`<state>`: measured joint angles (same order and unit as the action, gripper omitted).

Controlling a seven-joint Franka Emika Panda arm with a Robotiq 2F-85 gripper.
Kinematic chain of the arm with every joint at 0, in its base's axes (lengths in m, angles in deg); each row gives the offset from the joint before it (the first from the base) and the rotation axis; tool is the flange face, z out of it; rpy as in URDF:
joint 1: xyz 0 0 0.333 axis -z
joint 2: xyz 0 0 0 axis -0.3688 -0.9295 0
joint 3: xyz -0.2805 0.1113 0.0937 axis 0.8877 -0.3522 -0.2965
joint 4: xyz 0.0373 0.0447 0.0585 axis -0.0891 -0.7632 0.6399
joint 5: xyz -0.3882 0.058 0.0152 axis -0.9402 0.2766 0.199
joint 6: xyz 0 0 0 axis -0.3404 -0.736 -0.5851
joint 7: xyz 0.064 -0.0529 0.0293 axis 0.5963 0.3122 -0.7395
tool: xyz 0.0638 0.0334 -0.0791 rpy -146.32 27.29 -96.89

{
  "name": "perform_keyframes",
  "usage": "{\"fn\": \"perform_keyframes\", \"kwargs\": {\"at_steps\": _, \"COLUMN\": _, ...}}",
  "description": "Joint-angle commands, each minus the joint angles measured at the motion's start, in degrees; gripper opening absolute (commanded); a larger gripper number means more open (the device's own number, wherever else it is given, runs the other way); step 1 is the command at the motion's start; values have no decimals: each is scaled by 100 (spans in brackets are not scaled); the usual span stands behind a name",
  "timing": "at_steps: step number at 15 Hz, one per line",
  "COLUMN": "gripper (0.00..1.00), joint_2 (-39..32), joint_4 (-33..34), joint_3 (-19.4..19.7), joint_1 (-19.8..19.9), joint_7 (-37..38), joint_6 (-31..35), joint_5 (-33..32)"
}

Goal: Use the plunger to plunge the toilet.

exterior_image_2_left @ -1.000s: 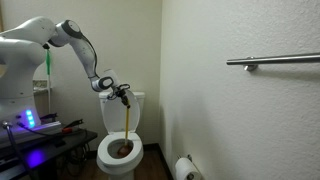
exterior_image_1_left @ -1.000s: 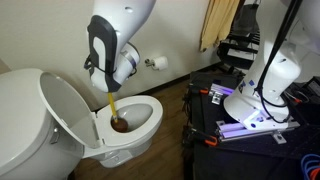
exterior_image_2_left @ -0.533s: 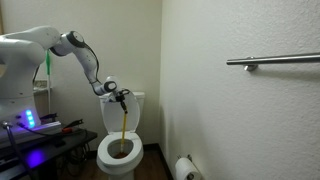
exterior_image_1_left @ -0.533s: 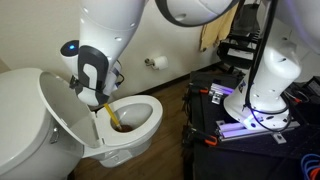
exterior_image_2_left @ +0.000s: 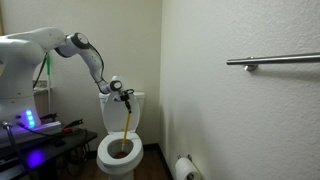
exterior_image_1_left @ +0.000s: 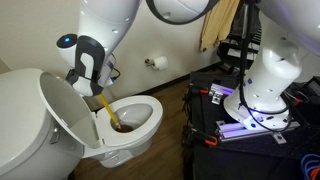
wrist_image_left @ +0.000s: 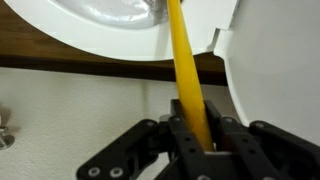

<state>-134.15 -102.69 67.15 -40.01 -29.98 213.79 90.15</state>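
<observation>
Next, my gripper lifts the plunger, then lowers its cup into the open bowl (exterior_image_1_left: 124,125) (wrist_image_left: 122,11) and releases the handle, since the raised lid leaves the way clear.
The white toilet (exterior_image_1_left: 135,140) stands with its oval lid (exterior_image_1_left: 68,110) raised and its bowl open; it also shows in the other exterior view (exterior_image_2_left: 108,160) and its rim in the wrist view (wrist_image_left: 110,30). The plunger has a yellow stick handle (exterior_image_1_left: 107,106) and a dark reddish-brown cup (exterior_image_1_left: 121,126) down inside the bowl. In an exterior view the handle (exterior_image_2_left: 126,125) hangs nearly upright, with the cup (exterior_image_2_left: 123,151) in the bowl. My gripper (wrist_image_left: 197,150) is shut on the top of the yellow handle (wrist_image_left: 185,70); it also shows in both exterior views (exterior_image_1_left: 96,92) (exterior_image_2_left: 126,98).
A toilet-paper roll (exterior_image_1_left: 158,63) hangs on the far wall and shows low in the other view (exterior_image_2_left: 186,168). A black cart with lit equipment (exterior_image_1_left: 245,115) stands beside the toilet. A metal grab bar (exterior_image_2_left: 272,61) runs along the near wall. The floor is dark wood (exterior_image_1_left: 172,150).
My arm has swung toward the raised lid with the plunger held, so the handle now leans more. The cup stays in the bowl.
</observation>
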Motion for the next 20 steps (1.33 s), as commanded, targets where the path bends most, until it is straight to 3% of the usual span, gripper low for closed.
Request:
{"fn": "perform_keyframes", "kwargs": {"at_steps": 1, "gripper": 6, "joint_2": 608, "joint_4": -999, "joint_3": 116, "joint_1": 80, "joint_7": 427, "joint_6": 1014, "joint_5": 63}}
{"fn": "perform_keyframes", "kwargs": {"at_steps": 6, "gripper": 6, "joint_2": 1166, "joint_4": -2522, "joint_3": 976, "joint_1": -486, "joint_7": 714, "joint_6": 2526, "joint_5": 638}}
{"fn": "perform_keyframes", "kwargs": {"at_steps": 11, "gripper": 6, "joint_2": 1438, "joint_4": -3017, "joint_3": 1262, "joint_1": -731, "joint_7": 294, "joint_6": 2793, "joint_5": 1262}}
{"fn": "perform_keyframes", "kwargs": {"at_steps": 14, "gripper": 6, "joint_2": 1669, "joint_4": -2894, "joint_3": 946, "joint_1": -275, "joint_7": -98, "joint_6": 2726, "joint_5": 1087}}
{"fn": "perform_keyframes", "kwargs": {"at_steps": 16, "gripper": 6, "joint_2": 1236, "joint_4": -2549, "joint_3": 681, "joint_1": -563, "joint_7": -11, "joint_6": 2458, "joint_5": 1278}}
{"fn": "perform_keyframes", "kwargs": {"at_steps": 20, "gripper": 6, "joint_2": 804, "joint_4": -1854, "joint_3": -40, "joint_1": -491, "joint_7": -31, "joint_6": 1973, "joint_5": 1121}}
